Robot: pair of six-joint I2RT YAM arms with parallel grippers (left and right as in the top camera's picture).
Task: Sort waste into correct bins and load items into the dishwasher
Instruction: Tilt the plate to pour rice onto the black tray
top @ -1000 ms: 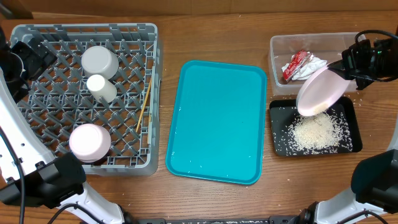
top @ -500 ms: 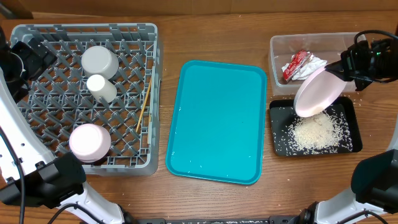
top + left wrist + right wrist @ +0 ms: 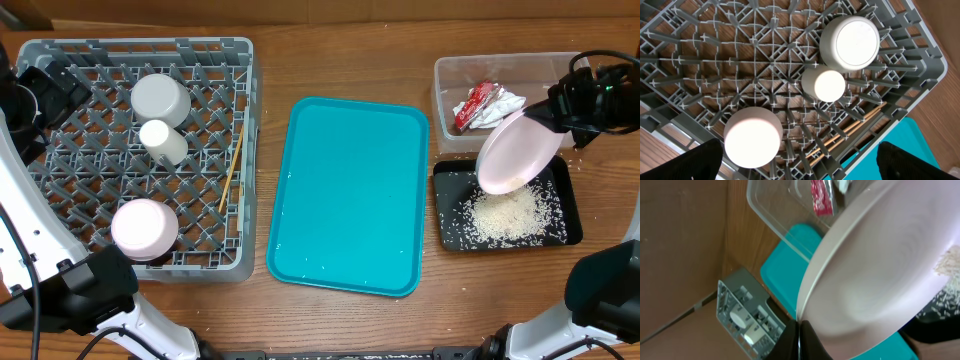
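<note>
The right gripper will next shift to the left in the overhead view, and the plate will slip out of its closed fingers and drop onto the black tray, since they hold it only by the rim.
My right gripper [image 3: 556,110] is shut on the rim of a pale pink plate [image 3: 518,152], held tilted over the black tray [image 3: 568,178], where a heap of rice scraps [image 3: 506,211] lies. In the right wrist view the plate [image 3: 880,275] fills much of the frame's right half, its rim pinched between my fingers [image 3: 800,335]. The clear tub [image 3: 445,82] holds the crumpled napkin [image 3: 500,108] and the red-and-white sauce packet [image 3: 474,104]. The grey dish rack [image 3: 60,58] holds a bowl [image 3: 160,98], a cup [image 3: 162,141], another bowl [image 3: 144,227] and chopsticks [image 3: 232,166]. My left gripper [image 3: 799,165] is open above the rack [image 3: 700,65].
A teal serving tray [image 3: 348,194] lies between the rack and the two bins. Stray rice grains are scattered on the black tray and on the wood next to it. The left arm's body stands at the rack's left edge.
The tilted plate shifted slightly left and back right over the black tray. The left arm has not moved.
</note>
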